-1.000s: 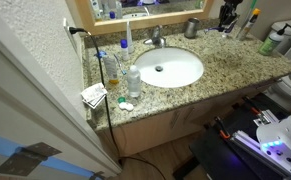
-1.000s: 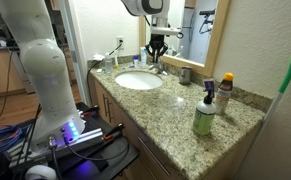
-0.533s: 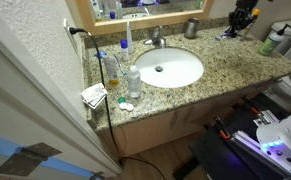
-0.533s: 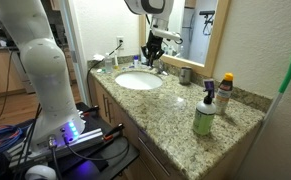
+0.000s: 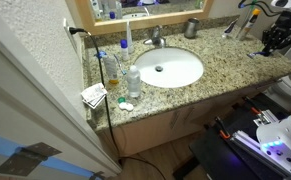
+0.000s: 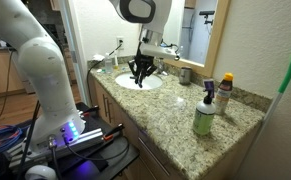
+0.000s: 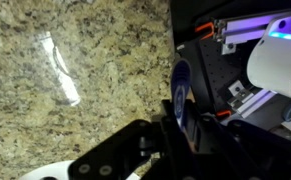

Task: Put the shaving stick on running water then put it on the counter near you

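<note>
The stick's tip overhangs the counter's edge. I should next bring my gripper in from there, down to the bare granite, and release the stick.
The speckled granite counter (image 5: 225, 70) (image 6: 180, 110) holds a white oval basin (image 5: 170, 68) (image 6: 125, 83) with a silvery faucet (image 5: 157, 40). My gripper (image 5: 276, 44) (image 6: 138, 74) hangs over the counter's front edge, beside the basin. In the wrist view my gripper (image 7: 177, 125) is shut on a thin blue shaving stick (image 7: 181, 95), whose tip sticks out over the counter's edge. Granite (image 7: 85, 60) fills the left of that view.
Bottles (image 5: 133, 80) and a jar (image 5: 113, 70) stand at one side of the basin. A metal cup (image 5: 191, 28) (image 6: 185, 75) stands by the mirror. A green bottle (image 6: 203, 115) and an orange-capped bottle (image 6: 225, 95) stand at the counter's other end. The robot's base (image 6: 70, 130) stands below.
My gripper has moved away from the faucet and mirror, out toward the counter's front edge and lower, still holding the blue stick.
</note>
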{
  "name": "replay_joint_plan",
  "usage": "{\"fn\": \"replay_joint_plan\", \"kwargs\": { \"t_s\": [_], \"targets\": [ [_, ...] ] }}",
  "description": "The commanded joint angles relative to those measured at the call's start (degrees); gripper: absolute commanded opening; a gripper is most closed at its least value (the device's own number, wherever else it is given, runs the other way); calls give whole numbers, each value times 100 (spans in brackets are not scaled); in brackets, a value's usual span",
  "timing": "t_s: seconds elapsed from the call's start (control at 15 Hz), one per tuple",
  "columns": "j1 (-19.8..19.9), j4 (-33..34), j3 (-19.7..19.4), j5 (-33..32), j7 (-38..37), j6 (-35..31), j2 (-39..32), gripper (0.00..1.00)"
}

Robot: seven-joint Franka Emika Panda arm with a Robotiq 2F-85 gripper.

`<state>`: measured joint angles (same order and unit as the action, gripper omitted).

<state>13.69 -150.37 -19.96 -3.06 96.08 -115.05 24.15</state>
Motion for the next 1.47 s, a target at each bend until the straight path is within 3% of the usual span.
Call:
{"fn": "replay_joint_plan", "kwargs": {
  "t_s": [0.0,0.07,0.13,0.2,0.47,0.6,0.67,0.87,0.93,1.2,1.4],
  "targets": [
    [349,-1326,-244,-186,-124,-1523,729,4],
    [428,-1550,-287,-281,-142,-1944,804,4],
    [248,-938,-441,-99,-17,-2164,144,4],
    [236,-1081,-457,-96,-75,-2519,124,4],
    [186,-1007,-311,-242,-382,-3479,-481,4],
    [198,-998,-257,-344,-504,-3531,-747,4],
    [179,-997,-347,-219,-355,-3233,-403,15],
    [173,-971,-284,-238,-442,-3345,-684,15],
    [245,-922,-206,-401,-592,-3373,-876,4],
    [249,-957,-231,-618,-686,-3424,-1240,4],
    [187,-956,-279,-426,-593,-3529,-1533,4]
  ]
}}
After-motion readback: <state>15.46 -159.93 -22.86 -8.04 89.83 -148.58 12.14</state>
